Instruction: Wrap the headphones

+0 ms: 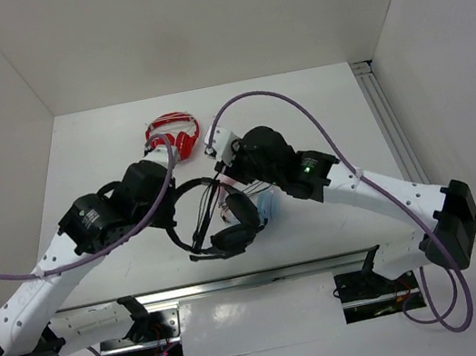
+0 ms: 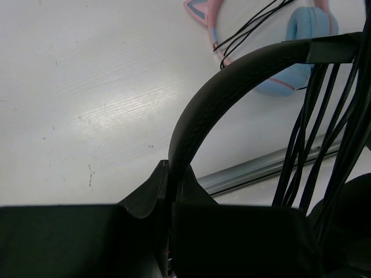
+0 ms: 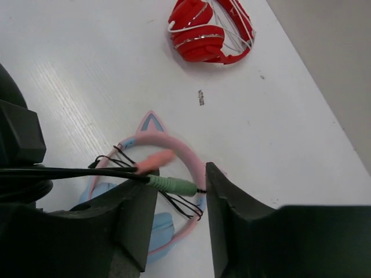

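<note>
My left gripper lowers the black headphones next and shifts left in the top view onto bare table (image 1: 160, 249) (image 2: 128, 123), because the cat-ear headphones lie partly under them.
The black headphones (image 1: 191, 214) hang just above the table's middle. My left gripper (image 2: 174, 174) is shut on their thin headband (image 2: 220, 98). Several turns of the thin black cable (image 2: 313, 133) run across the band beside the ear cup (image 1: 233, 237). My right gripper (image 3: 181, 171) is open, its jaws well apart. The cable's green plug (image 3: 174, 185) lies across that gap, resting against the left finger (image 3: 136, 214), and the pink plug (image 3: 155, 160) sits just behind it. In the top view, the right gripper (image 1: 231, 159) hovers just right of the headphones.
Pink-and-blue cat-ear headphones (image 3: 168, 142) lie on the table right under the right gripper, a thin black wire looped on them. Red-and-white headphones (image 1: 175, 132) lie at the back. A metal rail (image 1: 256, 278) runs along the near edge. White walls enclose the table.
</note>
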Motion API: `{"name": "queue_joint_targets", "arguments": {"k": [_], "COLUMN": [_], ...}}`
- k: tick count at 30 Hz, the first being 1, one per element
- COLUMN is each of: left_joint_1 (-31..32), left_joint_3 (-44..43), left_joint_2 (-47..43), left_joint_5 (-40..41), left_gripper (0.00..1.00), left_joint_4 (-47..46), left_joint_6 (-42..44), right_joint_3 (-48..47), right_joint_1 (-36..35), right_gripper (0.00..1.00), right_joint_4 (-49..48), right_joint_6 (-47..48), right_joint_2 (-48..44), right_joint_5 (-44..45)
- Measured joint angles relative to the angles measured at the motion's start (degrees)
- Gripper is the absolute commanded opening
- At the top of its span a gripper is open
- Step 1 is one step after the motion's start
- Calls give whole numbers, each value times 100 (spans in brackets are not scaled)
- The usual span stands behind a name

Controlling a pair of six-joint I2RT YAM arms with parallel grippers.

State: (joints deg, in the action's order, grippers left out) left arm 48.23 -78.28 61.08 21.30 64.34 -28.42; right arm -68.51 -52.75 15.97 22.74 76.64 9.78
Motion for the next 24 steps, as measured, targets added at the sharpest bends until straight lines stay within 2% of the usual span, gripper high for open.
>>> {"name": "queue_joint_targets", "arguments": {"k": [1, 3, 4, 5, 6, 7, 11, 16, 19, 24], "left_joint_1": [-50, -205, -284, -396, -553, -745, -1484, -1961, -2433, -3530], "left_joint_3": [-120, -297, -367, -424, -463, -485, -501, -448, -109, 1049], "left_joint_2": [76, 188, 219, 249, 267, 282, 380, 726, 951, 1097], "left_joint_5": [-2, -20, -35, -59, -94, -168, -531, -688, -778, -1113], "left_gripper": [0, 0, 0, 0, 0, 0, 0, 0, 0, 0], "left_joint_4": [20, 76, 118, 157, 168, 160, 101, -28, -271, -1001], "left_joint_6": [2, 15, 33, 48, 94, 138, 271, 317, 293, 251], "right_joint_3": [-4, -4, -4, 7, 31, 57, 243, 291, 306, 673], "right_joint_1": [85, 293, 450, 616, 807, 962, 1427, 1593, 1869, 2050], "right_gripper": [47, 60, 70, 73, 89, 100, 100, 100, 100, 100], "right_joint_4": [-17, -26, -28, -44, -68, -90, -188, -319, -468, -704], "right_joint_6": [-39, -94, -149, -197, -247, -313, -496, -852, -1263, -1926], "right_joint_2": [15, 42, 46, 46, 42, 39, 37, 37, 35, -214], "right_joint_5": [-55, -127, -173, -219, -280, -328, -437, -448, -306, 26]}}
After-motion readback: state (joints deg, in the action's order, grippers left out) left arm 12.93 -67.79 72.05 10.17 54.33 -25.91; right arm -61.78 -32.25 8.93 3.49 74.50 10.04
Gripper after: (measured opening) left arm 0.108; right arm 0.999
